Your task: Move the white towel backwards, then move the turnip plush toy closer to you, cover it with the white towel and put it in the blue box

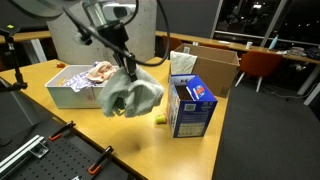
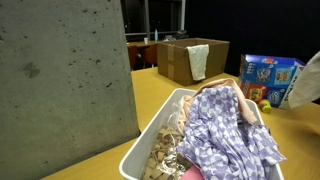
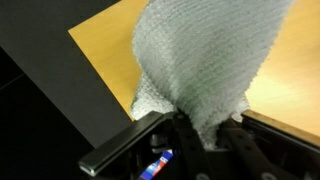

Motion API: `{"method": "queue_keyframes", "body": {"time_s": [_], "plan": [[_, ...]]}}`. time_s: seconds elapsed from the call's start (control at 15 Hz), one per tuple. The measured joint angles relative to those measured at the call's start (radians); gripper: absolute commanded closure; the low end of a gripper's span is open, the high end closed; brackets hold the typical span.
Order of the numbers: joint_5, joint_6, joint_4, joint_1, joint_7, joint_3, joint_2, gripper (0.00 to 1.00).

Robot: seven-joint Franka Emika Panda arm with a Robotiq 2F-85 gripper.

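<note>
The white towel (image 1: 130, 96) will next be lifted over the open blue box by my gripper. Then my gripper will lower it.
My gripper (image 1: 126, 68) is shut on the white towel (image 1: 130, 96), which hangs as a rumpled bundle above the wooden table (image 1: 120, 140), left of the blue box (image 1: 192, 106). In the wrist view the towel (image 3: 205, 60) fills the upper middle, pinched between the black fingers (image 3: 150, 135) of the gripper (image 3: 205, 140). A blue, red and white patch (image 3: 155, 166) shows low beside the fingers. In an exterior view the blue box (image 2: 270, 74) stands at the back right, with the towel (image 2: 309, 80) at the frame's edge. The turnip plush toy is hidden.
A white bin (image 1: 55, 88) (image 2: 150, 140) holds purple-and-white and peach cloths (image 2: 225, 125). A brown cardboard box (image 1: 218, 62) (image 2: 180, 62) stands behind the blue box. A tiny yellow-green lump (image 1: 158, 119) lies on the table. A grey panel (image 2: 60, 80) blocks one side.
</note>
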Motion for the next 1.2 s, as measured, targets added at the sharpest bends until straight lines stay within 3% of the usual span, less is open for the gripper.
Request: {"method": "queue_keyframes", "body": {"time_s": [0.47,0.87,1.2], "plan": [[0.043,-0.087,0.319,-0.045,-0.165,-0.011,0.083,0.96],[0.068,-0.088,0.606,-0.054,-0.238,-0.035,0.321,0.96],[0.153,-0.085,0.801,-0.055,-0.308,-0.048,0.575,0.96]]}}
